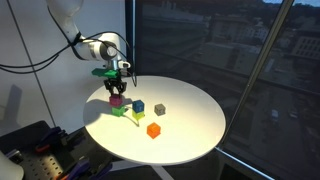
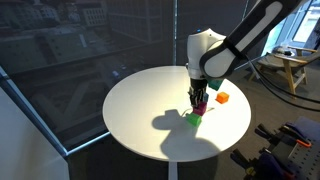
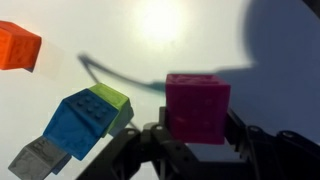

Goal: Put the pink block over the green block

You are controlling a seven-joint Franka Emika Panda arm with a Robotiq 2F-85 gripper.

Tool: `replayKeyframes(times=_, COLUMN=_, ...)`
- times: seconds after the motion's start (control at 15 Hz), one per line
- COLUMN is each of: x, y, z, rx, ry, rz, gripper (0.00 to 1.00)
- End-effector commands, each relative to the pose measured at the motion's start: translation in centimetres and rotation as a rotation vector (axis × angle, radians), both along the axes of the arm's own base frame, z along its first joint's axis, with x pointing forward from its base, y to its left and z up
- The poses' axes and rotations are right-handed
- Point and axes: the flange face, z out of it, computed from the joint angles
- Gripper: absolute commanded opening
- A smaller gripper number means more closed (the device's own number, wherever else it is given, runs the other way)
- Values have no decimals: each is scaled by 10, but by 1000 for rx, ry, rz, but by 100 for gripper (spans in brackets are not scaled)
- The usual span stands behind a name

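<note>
The green block is below and slightly outward. My gripper will next move gently outward and down onto the top of the green block (image 2: 193, 118) and let go of the pink block.
My gripper (image 3: 197, 140) is shut on the pink block (image 3: 197, 108), holding it by two opposite sides. In both exterior views the gripper (image 1: 116, 92) (image 2: 200, 98) points straight down with the pink block (image 1: 116, 101) (image 2: 203, 105) at its tips, just above the green block (image 1: 116, 111) (image 2: 195, 120) on the round white table (image 1: 190, 135). I cannot tell whether the two blocks touch. The green block does not show in the wrist view; it is hidden under the pink block.
A blue cube (image 1: 139, 105) (image 3: 78, 125) lies on top of a yellow-green cube (image 1: 134, 116) (image 3: 112, 100). A grey cube (image 1: 160, 108) (image 3: 36, 158) and an orange cube (image 1: 154, 130) (image 2: 222, 97) (image 3: 18, 45) lie further off. Windows stand behind the table.
</note>
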Motion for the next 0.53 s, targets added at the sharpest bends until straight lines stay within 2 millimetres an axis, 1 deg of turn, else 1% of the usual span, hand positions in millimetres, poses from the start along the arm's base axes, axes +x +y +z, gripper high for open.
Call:
replayKeyframes(times=0.0, x=12, y=0, z=-4, rx=-11, ry=-17, rz=10, gripper=30)
replayKeyframes(times=0.47, x=21, y=2, z=-12, rx=-8, ry=-18, rz=12, gripper=30)
